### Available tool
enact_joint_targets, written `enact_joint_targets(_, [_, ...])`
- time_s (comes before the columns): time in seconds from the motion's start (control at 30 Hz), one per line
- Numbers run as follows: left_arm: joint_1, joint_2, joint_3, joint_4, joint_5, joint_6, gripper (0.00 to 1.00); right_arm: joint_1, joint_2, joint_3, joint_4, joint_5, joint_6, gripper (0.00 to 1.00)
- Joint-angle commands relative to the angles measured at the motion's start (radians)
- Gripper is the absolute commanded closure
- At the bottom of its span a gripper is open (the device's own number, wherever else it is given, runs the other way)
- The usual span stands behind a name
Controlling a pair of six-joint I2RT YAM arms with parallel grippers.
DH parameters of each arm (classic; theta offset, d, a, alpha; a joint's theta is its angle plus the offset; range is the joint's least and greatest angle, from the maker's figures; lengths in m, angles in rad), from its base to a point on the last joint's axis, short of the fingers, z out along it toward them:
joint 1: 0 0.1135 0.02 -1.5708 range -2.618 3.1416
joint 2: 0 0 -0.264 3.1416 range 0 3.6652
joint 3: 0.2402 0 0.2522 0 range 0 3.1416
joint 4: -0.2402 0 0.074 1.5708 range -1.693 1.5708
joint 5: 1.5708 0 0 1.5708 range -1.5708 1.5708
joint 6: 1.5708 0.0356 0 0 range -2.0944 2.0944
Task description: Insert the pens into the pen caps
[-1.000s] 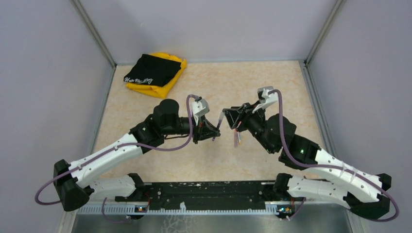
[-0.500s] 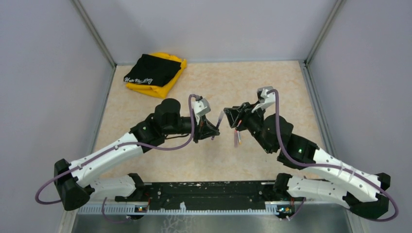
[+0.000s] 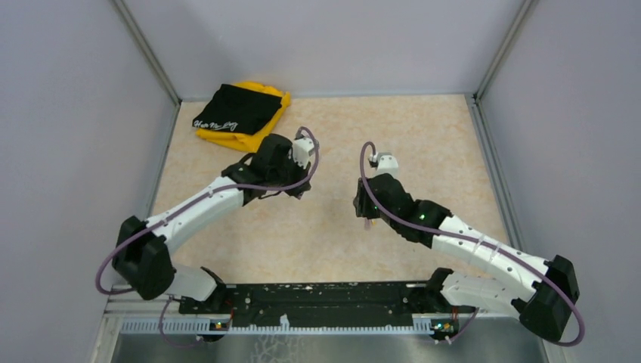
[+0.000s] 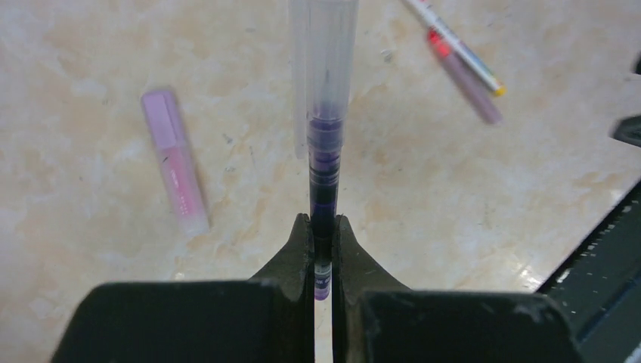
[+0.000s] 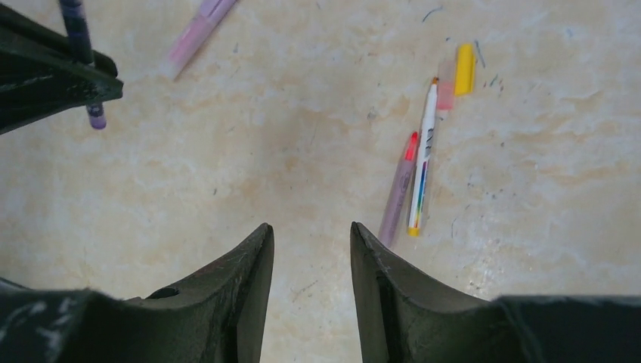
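The left gripper needs to go down to the bare table [image 3: 314, 190] [image 4: 261, 189] beside the pink marker with the purple cap next and open, since the black pen's far end is already in its cap.
My left gripper [image 4: 323, 221] is shut on the purple pen [image 4: 325, 170], held above the table. A pale translucent lilac cap [image 4: 323, 53] sits over the pen's far end. The pink marker with the purple cap [image 4: 175, 161] lies on the table to its left. My right gripper [image 5: 310, 227] is open and empty, pointing down at bare table. To its right lie the white pen with orange [image 5: 422, 162] and, beside it, the pinkish pen with a red tip [image 5: 398, 193]. The orange-yellow cap [image 5: 463, 68] lies just beyond the white pen's tip. In the top view the arms hide most of these.
A folded yellow and black cloth [image 3: 240, 113] lies at the back left corner. A black rail [image 3: 325, 299] runs along the near edge. Grey walls close in the table on three sides.
The two grippers met at mid-table with the pen between them. Now they are apart: the right has let go and turned down, the left has drawn back left with the capped pen.
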Motion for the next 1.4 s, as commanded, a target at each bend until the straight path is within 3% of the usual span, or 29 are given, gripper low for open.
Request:
enact_joint_targets(0.0, [0.009, 0.14, 0.099, -0.116, -0.159, 0.046, 1.0, -0.075, -0.045, -0.048, 0.127, -0.276, 0.024, 0.58])
enact_joint_targets(0.2, [0.019, 0.448, 0.297, -0.284, -0.284, 0.066, 1.0, -0.144, -0.126, -0.15, 0.195, -0.394, 0.056, 0.58])
enact_joint_targets(0.4, [0.03, 0.595, 0.375, -0.32, -0.349, 0.073, 1.0, -0.146, -0.182, -0.188, 0.168, -0.385, 0.065, 0.57])
enact_joint_targets(0.73, [0.058, 0.634, 0.383, -0.33, -0.313, 0.063, 1.0, -0.146, -0.219, -0.213, 0.155, -0.373, 0.074, 0.57])
enact_joint_targets(0.83, [0.06, 0.647, 0.377, -0.332, -0.31, 0.057, 0.96, -0.147, -0.229, -0.216, 0.159, -0.361, 0.076, 0.55])
enact_joint_targets(0.93, [0.062, 0.656, 0.374, -0.335, -0.292, 0.049, 0.92, -0.147, -0.248, -0.218, 0.159, -0.352, 0.074, 0.45])
enact_joint_targets(1.1, [0.061, 0.655, 0.364, -0.332, -0.273, 0.033, 0.85, -0.146, -0.29, -0.229, 0.145, -0.355, 0.057, 0.44])
enact_joint_targets(1.37, [0.061, 0.66, 0.367, -0.308, -0.222, 0.006, 0.83, -0.146, -0.313, -0.231, 0.107, -0.375, 0.015, 0.44])
